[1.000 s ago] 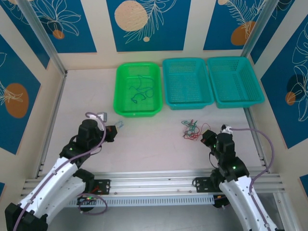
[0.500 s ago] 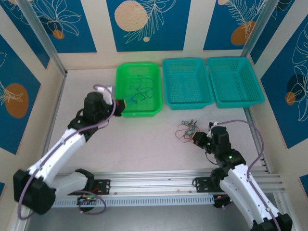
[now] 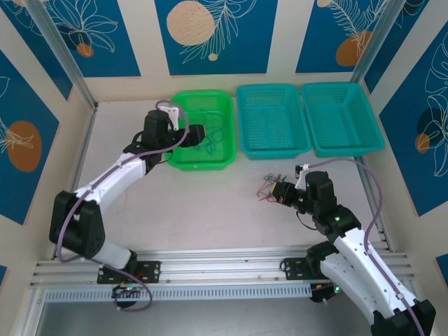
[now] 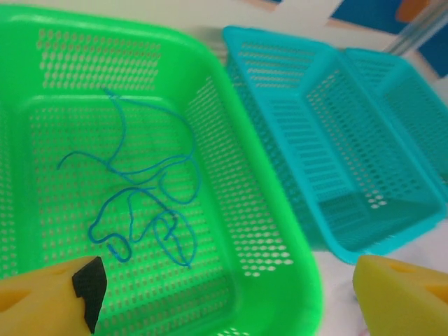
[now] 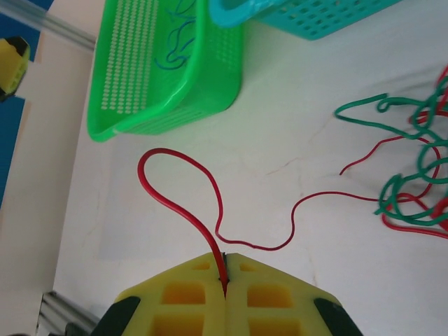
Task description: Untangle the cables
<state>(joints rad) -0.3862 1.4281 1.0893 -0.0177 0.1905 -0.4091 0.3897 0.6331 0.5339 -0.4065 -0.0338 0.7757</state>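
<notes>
My right gripper lifts the red cable next and carries it outward over the teal basket beside the green one, as that basket is still empty.
Several thin blue cables lie loose in the green basket, also seen from above as blue cables in the green basket. My left gripper hovers over this basket, open, with nothing between its yellow fingers. On the table a red and green tangle lies in front of the baskets. My right gripper sits just right of it, shut on a red cable that loops away from the closed jaws toward the tangle.
Two teal baskets stand side by side to the right of the green one, the nearer teal basket close beside my left gripper. A metal rail runs along the near table edge.
My left arm swung forward from the table to above the green basket and stands open there. My right gripper moved forward and left to the tangle, drawing a red strand out.
</notes>
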